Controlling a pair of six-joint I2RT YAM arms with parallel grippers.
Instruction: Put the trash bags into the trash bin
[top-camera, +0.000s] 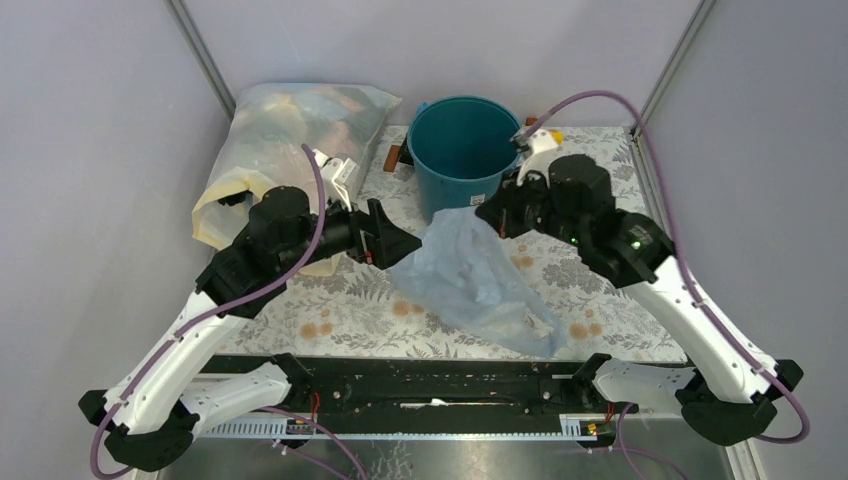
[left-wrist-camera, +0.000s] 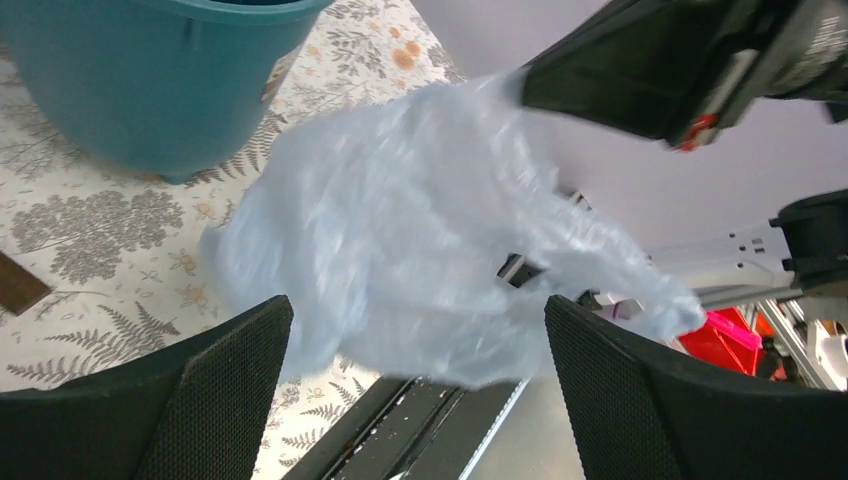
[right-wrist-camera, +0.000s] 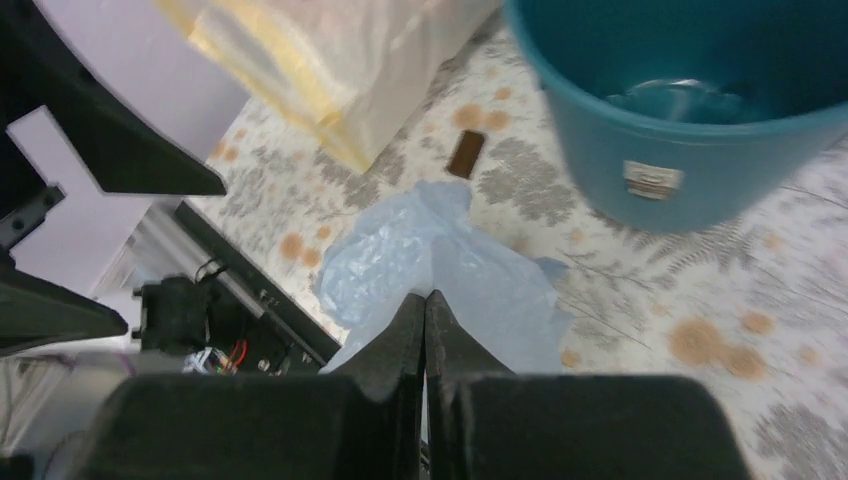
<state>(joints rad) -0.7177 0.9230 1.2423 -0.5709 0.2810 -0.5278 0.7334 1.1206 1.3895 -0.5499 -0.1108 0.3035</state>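
My left gripper should turn downward and go down onto the pale blue bag's edge nearest the sack, because that edge is hanging loose.
The trash bag (top-camera: 470, 275) is a crinkly pale blue sheet. It hangs from my right gripper (top-camera: 488, 213), which is shut on its top corner, and its lower part trails on the tablecloth toward the near edge. In the right wrist view the fingers (right-wrist-camera: 410, 330) are pressed together with the bag (right-wrist-camera: 400, 245) spreading out below them. My left gripper (top-camera: 398, 242) stands wide open just left of the bag, holding nothing; its pads (left-wrist-camera: 225, 390) frame the bag (left-wrist-camera: 400, 240). The teal trash bin (top-camera: 462, 150) stands upright behind the bag, with something clear inside it (right-wrist-camera: 672, 100).
A large yellowish clear sack (top-camera: 290, 140) lies at the back left beside the bin. A small brown object (top-camera: 392, 158) sits between the sack and the bin. The black rail (top-camera: 440, 380) runs along the near edge of the floral tablecloth (top-camera: 600, 270).
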